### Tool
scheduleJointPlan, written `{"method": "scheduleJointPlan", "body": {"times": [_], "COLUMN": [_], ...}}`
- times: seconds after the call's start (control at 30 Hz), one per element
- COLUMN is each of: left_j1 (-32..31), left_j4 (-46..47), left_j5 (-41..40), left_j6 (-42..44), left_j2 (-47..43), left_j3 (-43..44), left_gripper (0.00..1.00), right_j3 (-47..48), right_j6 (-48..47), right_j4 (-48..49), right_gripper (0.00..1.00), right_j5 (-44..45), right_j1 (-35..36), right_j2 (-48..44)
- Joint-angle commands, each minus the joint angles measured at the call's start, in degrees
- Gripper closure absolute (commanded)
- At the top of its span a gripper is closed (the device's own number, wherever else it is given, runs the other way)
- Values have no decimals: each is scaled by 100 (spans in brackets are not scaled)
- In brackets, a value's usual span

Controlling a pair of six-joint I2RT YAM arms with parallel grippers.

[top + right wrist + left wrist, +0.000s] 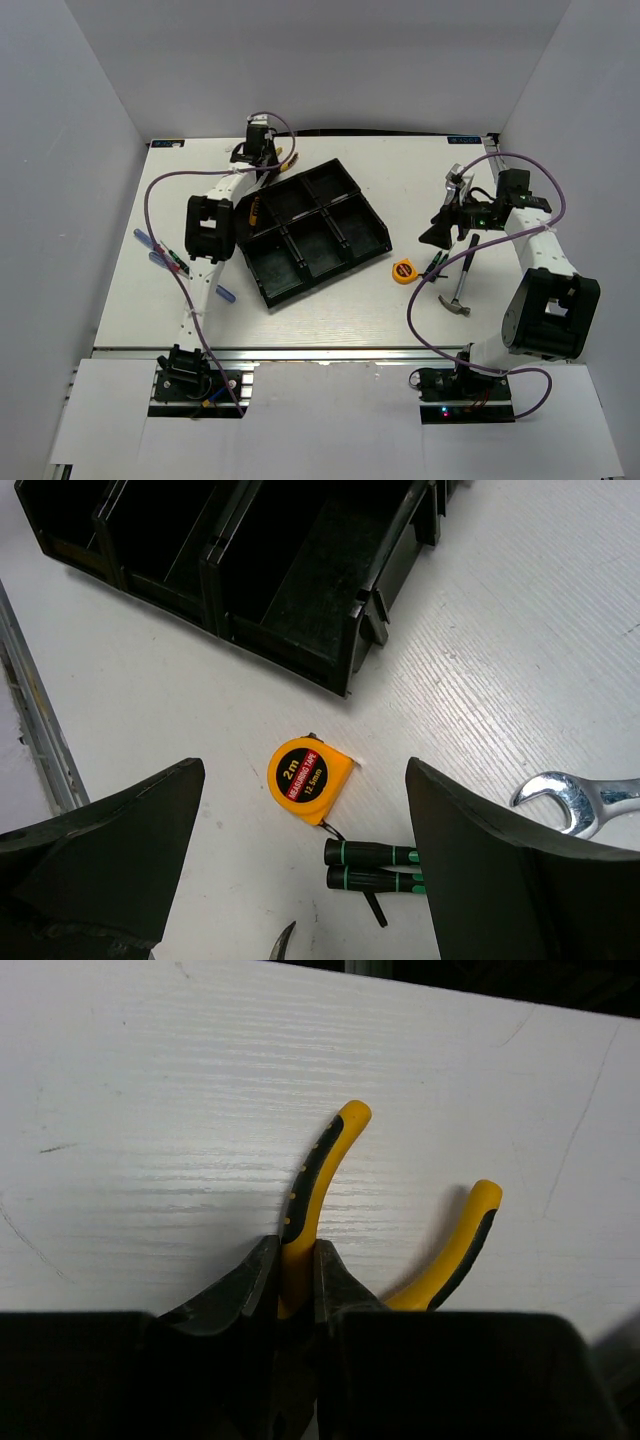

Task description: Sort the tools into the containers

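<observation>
The left gripper will next lift the pliers, move back over the tray section (pixel 249 213) beside its arm, then lower and let go of them inside, since something yellow already lies there.
My left gripper (pixel 262 148) is at the far back left of the table, shut on one handle of the yellow-and-black pliers (pixel 318 1175); its other handle (pixel 462 1245) sticks out free to the right. The black six-compartment tray (pixel 335 262) lies slanted in the middle. Something yellow (pixel 254 212) shows in its left compartment. My right gripper (pixel 305 772) hangs open above the round yellow tape measure (pixel 308 778). The green-black tool (pixel 372 866) lies beside the tape measure. A silver wrench (pixel 575 798) and the hammer (pixel 462 288) are close by.
Screwdrivers (pixel 168 258) lie scattered along the table's left side, one with a blue handle (pixel 223 293) nearer the front. Purple cables loop from both arms. Grey walls close in the table at the back and on both sides.
</observation>
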Motion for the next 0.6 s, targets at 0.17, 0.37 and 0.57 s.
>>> {"method": "scheduleJointPlan", "body": {"times": [0.17,0.37,0.57], "left_j1": [629,752,805], "left_j4": [-785,-214,331], "left_j5": [1067,1393,1613], "left_j6": [-1680,-2261,-2621], "left_j2": [-412,-798,-1221], "left_j3": [3,-24,-349], "left_gripper": [100,100,100], "right_j3": [-79,-70,-132], "right_j6": [-16,-42,-112], "right_j4": [52,17,0], "right_gripper": [12,12,12], "right_j5": [-255,-299,-334], "right_j1": [-100,-118,-118], "right_j2": [-226,-261,-296]}}
